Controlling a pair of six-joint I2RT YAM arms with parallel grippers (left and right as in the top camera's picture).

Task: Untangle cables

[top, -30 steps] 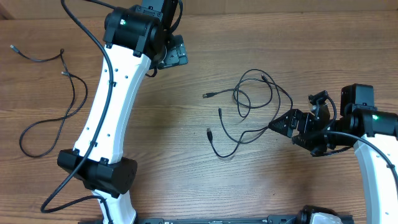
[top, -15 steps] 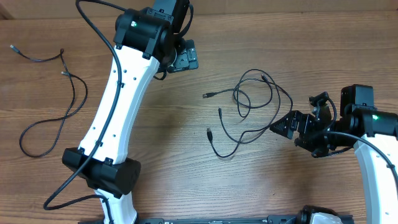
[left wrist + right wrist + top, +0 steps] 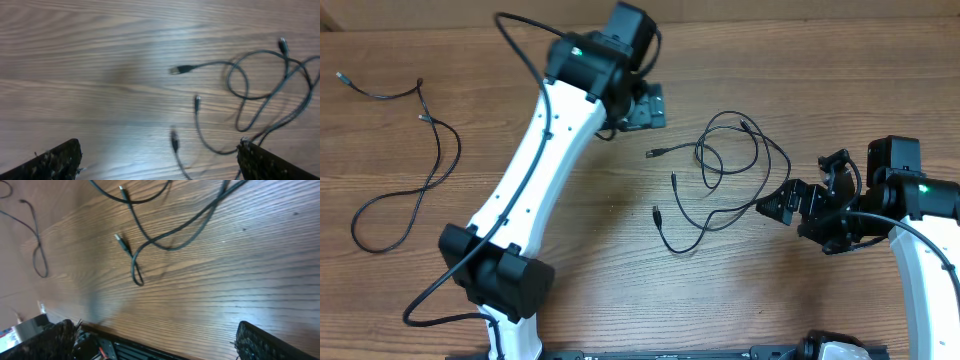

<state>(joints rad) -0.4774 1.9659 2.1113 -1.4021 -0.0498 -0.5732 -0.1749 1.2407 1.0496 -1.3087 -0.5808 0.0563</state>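
The left gripper lowers to its right in the overhead view onto the tangle's narrow bend next, since bare wood is on either side of the bend.
A loose tangle of thin black cables lies right of the table's middle, with several plug tips splayed to its left. In the left wrist view the same cables loop across the right half. Another cable trails separately at the far left. My left gripper hovers open just up and left of the tangle, with nothing between its fingers. My right gripper is open at the tangle's lower right edge. The right wrist view shows bare wood between its fingers and the cables ahead.
The table is brown wood. The left arm's white link slants across the table's left middle, with its base near the front edge. A black rail runs along the front edge.
The left arm has swung right, carrying its open gripper toward the tangle. The right gripper has barely moved. The cables lie as before.
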